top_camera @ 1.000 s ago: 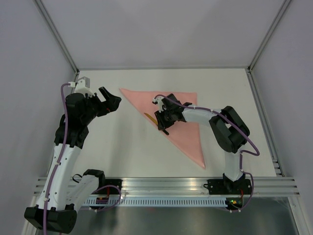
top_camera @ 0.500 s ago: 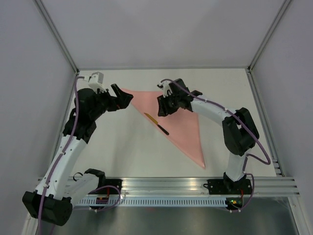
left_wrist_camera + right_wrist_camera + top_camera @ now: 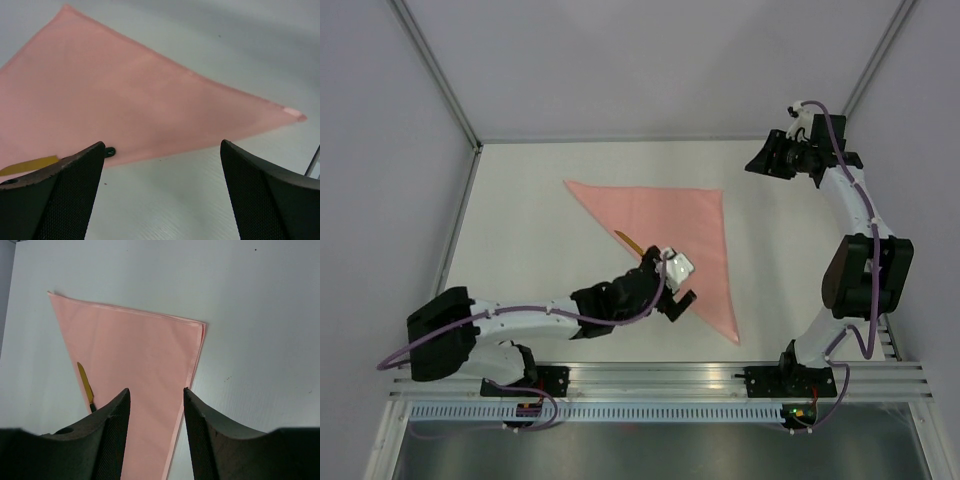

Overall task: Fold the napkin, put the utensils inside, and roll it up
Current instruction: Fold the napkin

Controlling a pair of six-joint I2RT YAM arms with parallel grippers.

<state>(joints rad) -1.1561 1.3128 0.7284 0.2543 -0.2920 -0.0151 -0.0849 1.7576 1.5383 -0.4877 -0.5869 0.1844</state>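
Observation:
My left gripper moves back and down onto the napkin's near tip (image 3: 735,337) next, before it closes, since the knife (image 3: 628,241) already lies along the napkin's slanting edge.
The napkin (image 3: 675,215) lies flat on the table, folded into a pink triangle. The utensil, a small knife (image 3: 628,241) with a yellow blade, lies along the napkin's left slanting edge. Its black handle is mostly hidden under my left gripper (image 3: 665,283), which hovers open and low over that edge. In the left wrist view the left gripper (image 3: 162,145) is wide open with only table and napkin (image 3: 125,100) between its fingers, and the knife (image 3: 30,165) shows by the left finger. My right gripper (image 3: 754,165) is raised at the far right, open and empty. The right wrist view shows the right gripper (image 3: 155,390), the napkin (image 3: 135,350) and the knife (image 3: 85,382) from above.
The white table (image 3: 540,220) is enclosed by pale walls and slanted frame posts (image 3: 435,70). An aluminium rail (image 3: 660,378) with both arm bases runs along the near edge. My left arm stretches low across the near left of the table.
The right gripper opened, left the knife on the napkin's edge, and drew back up to the far right. The left arm swung from the far left down to the knife's handle end.

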